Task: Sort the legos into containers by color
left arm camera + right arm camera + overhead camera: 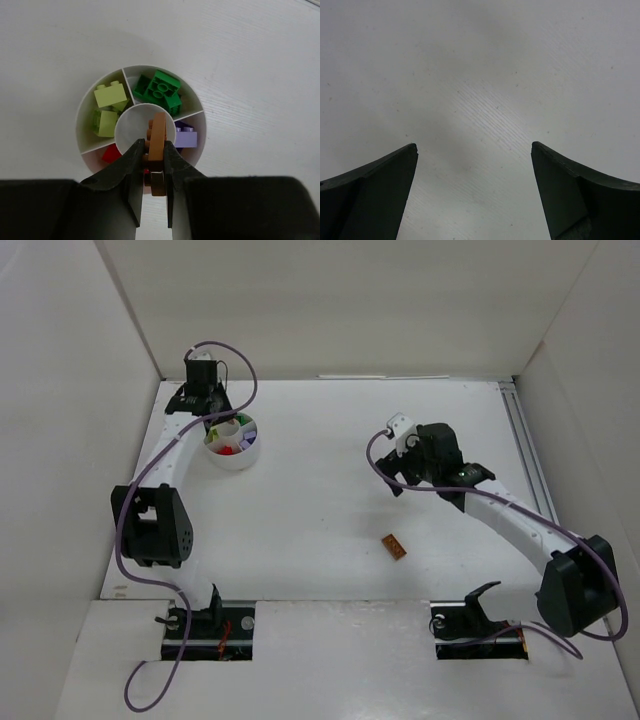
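Observation:
I will next bring my left gripper down slightly and release the brown-orange brick in the empty middle well just below it, apart from the other colors.
The round white cup [244,462] with dividers stands at the far left of the table. In the left wrist view the cup's rim [78,131] rings green bricks [160,91], yellow-green bricks [109,96], a purple brick [186,137] and a red brick [111,154]. My left gripper [153,150] is shut on a brown-orange brick [158,135], held on edge just above the cup's middle well. It shows over the cup in the top view [214,416]. Another brown-orange brick [395,545] lies on the table. My right gripper [472,146] is open and empty over bare table, beyond that brick [398,478].
White walls enclose the table on the left, back and right. A metal rail [524,455] runs along the right edge. The arm bases [205,625] sit at the near edge.

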